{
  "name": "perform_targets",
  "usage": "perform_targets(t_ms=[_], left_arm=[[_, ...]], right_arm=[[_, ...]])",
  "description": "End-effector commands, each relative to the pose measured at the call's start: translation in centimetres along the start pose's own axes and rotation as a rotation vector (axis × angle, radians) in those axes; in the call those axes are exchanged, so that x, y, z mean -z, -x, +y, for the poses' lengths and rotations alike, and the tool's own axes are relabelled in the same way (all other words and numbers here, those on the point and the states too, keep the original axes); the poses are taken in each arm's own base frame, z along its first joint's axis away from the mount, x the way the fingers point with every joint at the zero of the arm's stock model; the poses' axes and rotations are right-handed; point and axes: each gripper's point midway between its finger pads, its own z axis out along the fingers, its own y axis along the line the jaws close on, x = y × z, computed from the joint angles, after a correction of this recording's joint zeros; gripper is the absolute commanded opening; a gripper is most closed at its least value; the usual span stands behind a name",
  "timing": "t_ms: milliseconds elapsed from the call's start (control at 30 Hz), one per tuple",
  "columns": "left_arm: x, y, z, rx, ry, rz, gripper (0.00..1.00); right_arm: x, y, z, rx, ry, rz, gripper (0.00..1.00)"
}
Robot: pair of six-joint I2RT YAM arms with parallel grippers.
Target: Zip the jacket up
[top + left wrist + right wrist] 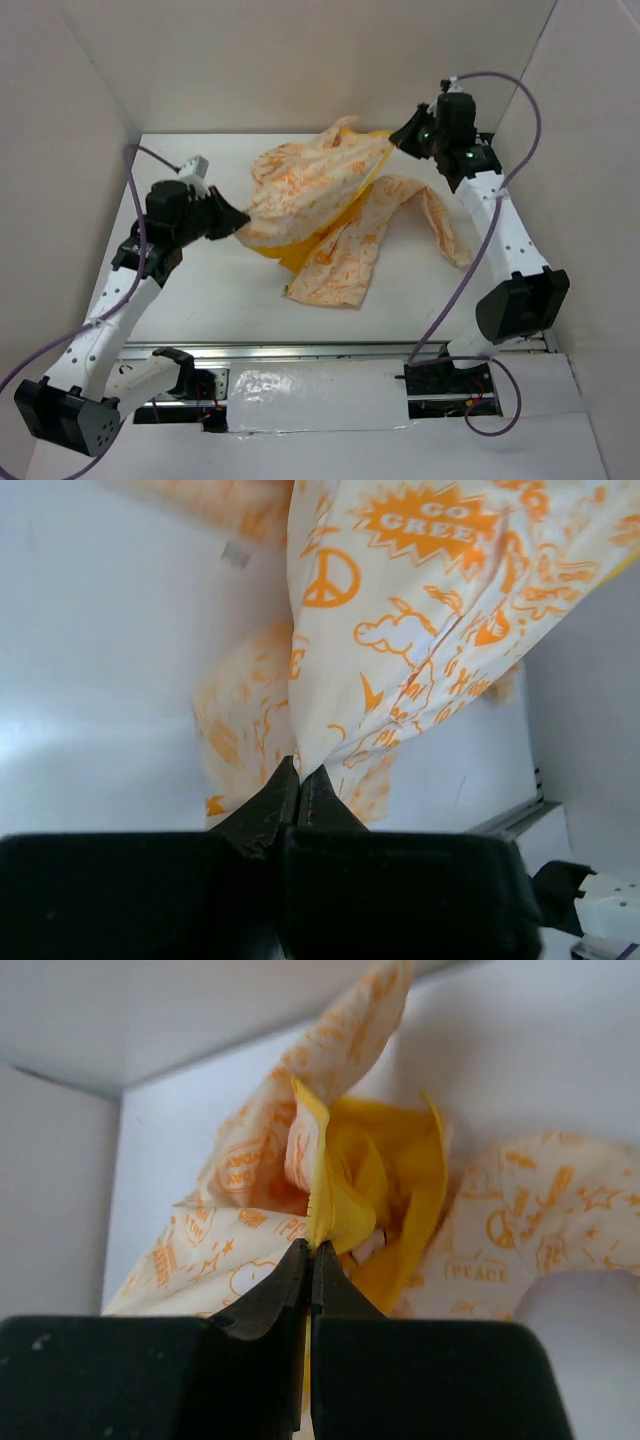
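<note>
The jacket (320,195) hangs stretched above the bare tabletop by the metal bar. The left gripper moves back and down toward that tabletop next and releases the cream fabric.
The jacket (320,195), cream with orange print and yellow lining, hangs stretched between both grippers above the white table. My left gripper (240,218) is shut on its cream fabric at the left; the left wrist view shows the cloth (420,610) pinched at the gripper (299,772). My right gripper (402,132) is shut on the yellow edge at the far right; the right wrist view shows the yellow fabric (370,1180) clamped at the gripper (312,1250). One sleeve (440,225) trails right on the table. A lower panel (335,270) droops to the table.
White walls (80,120) enclose the table on the left, back and right. A metal rail (330,350) runs along the near edge by the arm bases. Crinkled foil or tape (310,395) lies in front of it.
</note>
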Motion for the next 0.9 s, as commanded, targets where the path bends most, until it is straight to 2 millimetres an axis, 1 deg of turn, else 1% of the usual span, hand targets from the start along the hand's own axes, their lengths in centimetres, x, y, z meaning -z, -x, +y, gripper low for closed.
perform_targets(t_ms=[0,33,67,100,133,167,200,233,267,300,333,367,400,433,467,500,533,567,600,633,667,700,733,767,800,867], left_arm=[[0.0,-8.3,5.9,0.189,0.188,0.2,0.0],[0.0,-10.1,7.9,0.212,0.249,0.22,0.0],[0.1,-10.6,8.8,0.226,0.283,0.222,0.0],[0.4,-11.3,9.8,0.245,0.337,0.248,0.0],[0.5,-11.3,10.5,0.283,0.39,0.247,0.0],[0.3,-11.4,11.5,0.287,0.446,0.249,0.0],[0.2,-10.8,11.7,0.298,0.47,0.241,0.03],[-0.1,-10.8,12.4,0.308,0.498,0.247,0.03],[-0.4,-10.1,12.3,0.307,0.492,0.238,0.03],[-0.7,-9.1,12.6,0.301,0.482,0.216,0.03],[-1.2,-8.8,12.8,0.303,0.476,0.219,0.07],[-1.3,-7.8,12.9,0.303,0.465,0.198,0.09],[-1.6,-6.9,13.0,0.306,0.46,0.176,0.12],[-1.8,-6.2,13.4,0.311,0.463,0.16,0.14],[-2.0,-5.3,13.0,0.309,0.43,0.147,0.14],[-2.0,-4.1,13.5,0.309,0.421,0.119,0.14],[-2.3,-3.3,13.4,0.31,0.404,0.11,0.14],[-2.4,-2.9,13.4,0.307,0.391,0.108,0.14],[-2.7,-2.9,13.1,0.289,0.361,0.121,0.14],[-2.5,-2.2,13.9,0.299,0.37,0.105,0.14],[-2.5,-2.2,14.0,0.3,0.363,0.108,0.14],[-2.7,-2.1,14.1,0.296,0.352,0.109,0.14],[-2.7,-2.2,14.4,0.296,0.352,0.11,0.14],[-2.8,-2.4,14.6,0.3,0.346,0.113,0.14],[-2.8,-2.5,14.5,0.301,0.339,0.117,0.14],[-2.9,-2.8,14.2,0.298,0.311,0.129,0.14]], right_arm=[[-4.4,-10.3,-7.0,-0.035,-0.163,0.264,0.0],[-4.7,-11.3,-8.1,-0.026,-0.196,0.304,0.0],[-4.9,-12.0,-8.6,-0.01,-0.212,0.334,0.0],[-5.7,-13.2,-9.5,0.001,-0.238,0.373,0.0],[-5.8,-13.6,-9.7,0.029,-0.252,0.386,0.0],[-5.7,-14.2,-9.2,0.049,-0.251,0.399,0.07],[-5.5,-14.6,-9.1,0.061,-0.262,0.399,0.13],[-5.4,-14.3,-9.3,0.077,-0.283,0.367,0.18],[-4.7,-13.7,-8.3,0.097,-0.277,0.331,0.35],[-4.2,-13.9,-8.1,0.106,-0.283,0.323,0.47],[-3.7,-13.5,-8.1,0.117,-0.299,0.295,0.66],[-2.5,-13.8,-7.5,0.12,-0.292,0.284,0.76],[-2.0,-14.1,-7.3,0.118,-0.293,0.276,0.77],[-1.3,-14.6,-7.4,0.111,-0.3,0.27,0.78],[-0.1,-14.6,-6.5,0.102,-0.29,0.24,0.81],[0.5,-16.7,-7.8,0.1,-0.311,0.272,0.81],[1.5,-17.1,-7.6,0.09,-0.3,0.265,0.82],[2.2,-19.7,-9.0,0.063,-0.325,0.311,0.82],[2.5,-20.7,-9.1,0.053,-0.319,0.32,0.81],[3.1,-21.5,-9.2,0.041,-0.312,0.328,0.81],[3.6,-23.9,-10.0,0.031,-0.318,0.374,0.82],[3.7,-24.3,-10.1,0.027,-0.316,0.37,0.82],[4.1,-25.7,-11.2,0.018,-0.345,0.388,0.82],[4.0,-26.7,-11.4,0.025,-0.336,0.403,0.82],[3.6,-26.8,-11.3,0.026,-0.33,0.4,0.82],[3.0,-28.4,-10.8,0.041,-0.291,0.454,0.82]])
